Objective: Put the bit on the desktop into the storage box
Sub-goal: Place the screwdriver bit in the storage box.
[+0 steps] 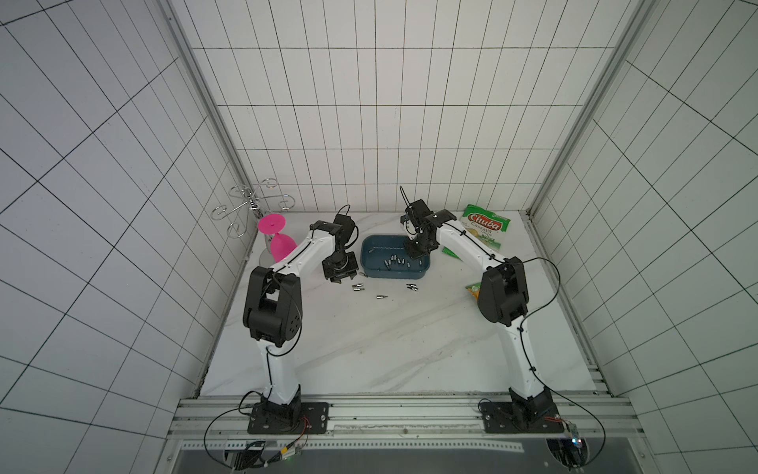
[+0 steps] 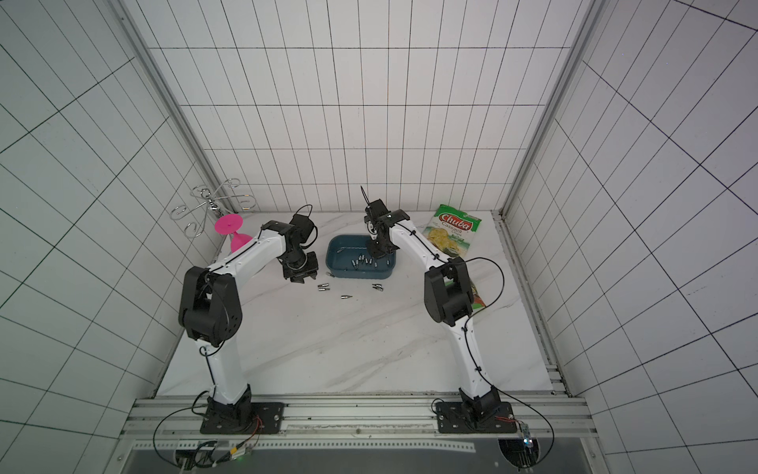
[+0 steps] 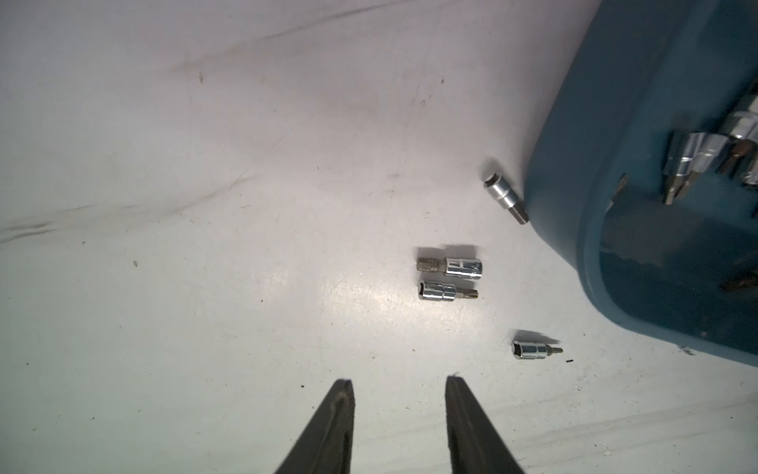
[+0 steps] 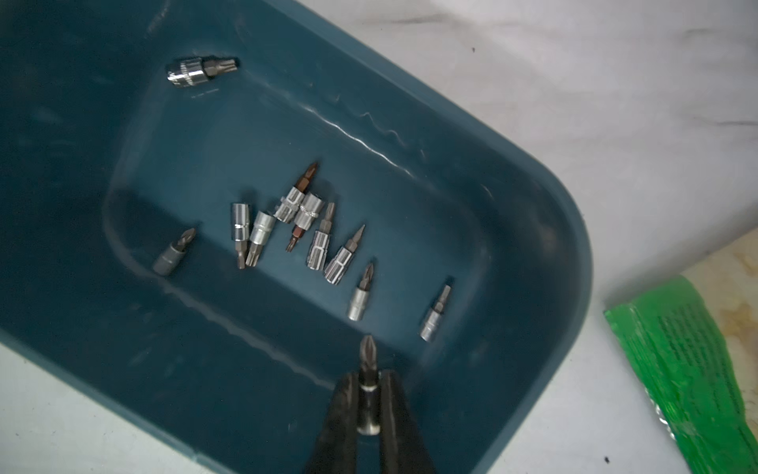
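The robot's right gripper will next go down toward the bare bottom of the box beside the bit nearest the snack bag and let go, because the held bit is still high above.
The teal storage box (image 1: 379,249) (image 2: 344,250) sits at the back middle of the desktop (image 1: 369,349), with several bits (image 4: 316,230) inside. My right gripper (image 4: 368,375) hangs over the box's near right corner, shut on a bit (image 4: 368,357) that points down into it. Several loose bits lie on the desktop in front of the box: a pair (image 1: 357,287) (image 3: 449,279), a single one (image 1: 381,296), two at the right (image 1: 412,286), and one against the box wall (image 3: 504,197). My left gripper (image 3: 400,383) (image 1: 339,281) is open and empty, just left of the pair.
A green Chuba snack bag (image 1: 484,230) lies at the back right, and another green bag (image 1: 473,289) (image 4: 689,369) sits beside the right arm. A pink goblet (image 1: 277,242) and a chrome wire rack (image 1: 252,205) stand at the back left.
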